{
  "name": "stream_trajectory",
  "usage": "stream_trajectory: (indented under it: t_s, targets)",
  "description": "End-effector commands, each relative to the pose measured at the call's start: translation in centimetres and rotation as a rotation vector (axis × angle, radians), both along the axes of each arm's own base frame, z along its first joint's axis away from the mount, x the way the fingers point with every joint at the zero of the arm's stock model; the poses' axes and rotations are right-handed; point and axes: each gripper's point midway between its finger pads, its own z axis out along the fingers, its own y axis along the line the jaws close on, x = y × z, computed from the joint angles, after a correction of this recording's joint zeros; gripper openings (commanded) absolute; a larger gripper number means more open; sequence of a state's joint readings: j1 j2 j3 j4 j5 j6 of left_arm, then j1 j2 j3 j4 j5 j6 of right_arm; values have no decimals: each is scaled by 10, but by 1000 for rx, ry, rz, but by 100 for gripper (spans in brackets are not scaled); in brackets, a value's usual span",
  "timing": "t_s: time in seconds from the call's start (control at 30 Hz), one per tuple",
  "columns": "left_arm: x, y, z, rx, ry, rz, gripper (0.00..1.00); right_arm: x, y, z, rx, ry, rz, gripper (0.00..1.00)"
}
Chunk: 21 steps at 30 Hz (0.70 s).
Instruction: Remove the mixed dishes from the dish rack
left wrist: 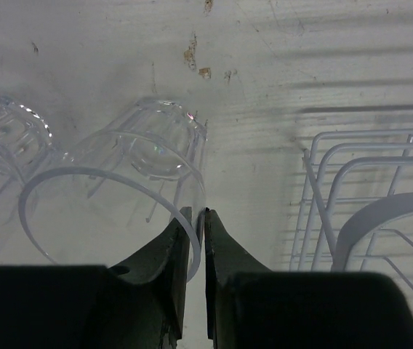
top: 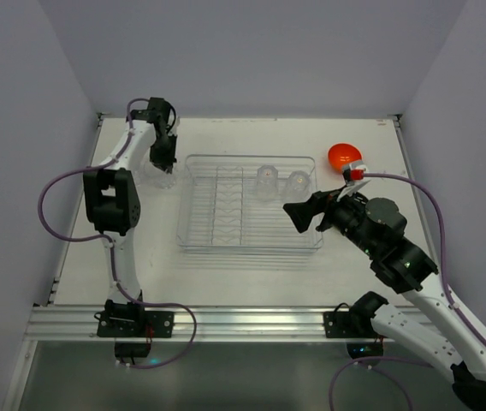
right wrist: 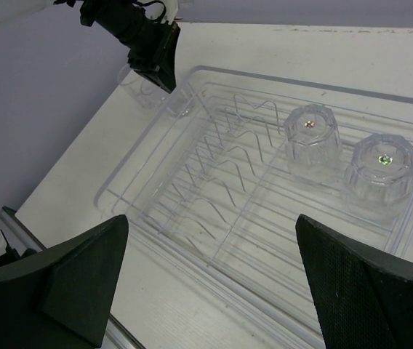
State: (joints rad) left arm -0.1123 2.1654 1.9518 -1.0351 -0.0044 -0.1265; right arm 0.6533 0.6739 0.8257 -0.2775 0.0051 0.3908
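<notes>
My right gripper reaches outward next, tilts its fingers down and lowers them astride the base of the bowl-side tumbler point(right wrist: 383, 163). The tumbler stands base up, outward of and below the gripper.
The white wire dish rack point(top: 226, 224) lies mid-table and holds two upside-down clear tumblers point(top: 266, 181) point(top: 297, 183), also in the right wrist view point(right wrist: 312, 138) point(right wrist: 381, 171). My left gripper point(top: 162, 163) is just left of the rack, its jaws shut on the rim wall of a clear tumbler point(left wrist: 130, 189) standing on the table. Another tumbler point(left wrist: 3, 138) stands beside it. My right gripper point(top: 299, 216) is open and empty over the rack's near right corner point(right wrist: 211, 233). The orange-red bowl point(top: 343, 157) sits on the table right of the rack. Neither plate is in view.
The white table point(top: 251, 274) has walls on the left, back and right. The rack's wire edge point(left wrist: 315, 196) lies close to the right of my left fingers. An aluminium rail point(top: 243, 321) runs along the near edge.
</notes>
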Motion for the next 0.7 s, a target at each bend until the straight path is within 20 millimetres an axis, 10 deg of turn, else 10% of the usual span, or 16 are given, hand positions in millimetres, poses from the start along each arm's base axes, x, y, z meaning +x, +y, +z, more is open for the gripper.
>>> stream_trajectory:
  t_s: [0.0, 0.17, 0.4, 0.67]
  targets:
    - [-1, 1, 1, 3, 4, -34, 16, 2, 1, 4, 1, -28, 8, 99]
    - [0, 0, 2, 0, 1, -31, 23, 1, 0, 3, 0, -27, 6, 99]
    - [5, 0, 25, 4, -62, -16, 62, 3, 2, 0, -4, -19, 9, 99]
    - [5, -7, 97, -8, -246, -4, 95, 7, 5, -3, -4, 2, 1, 99]
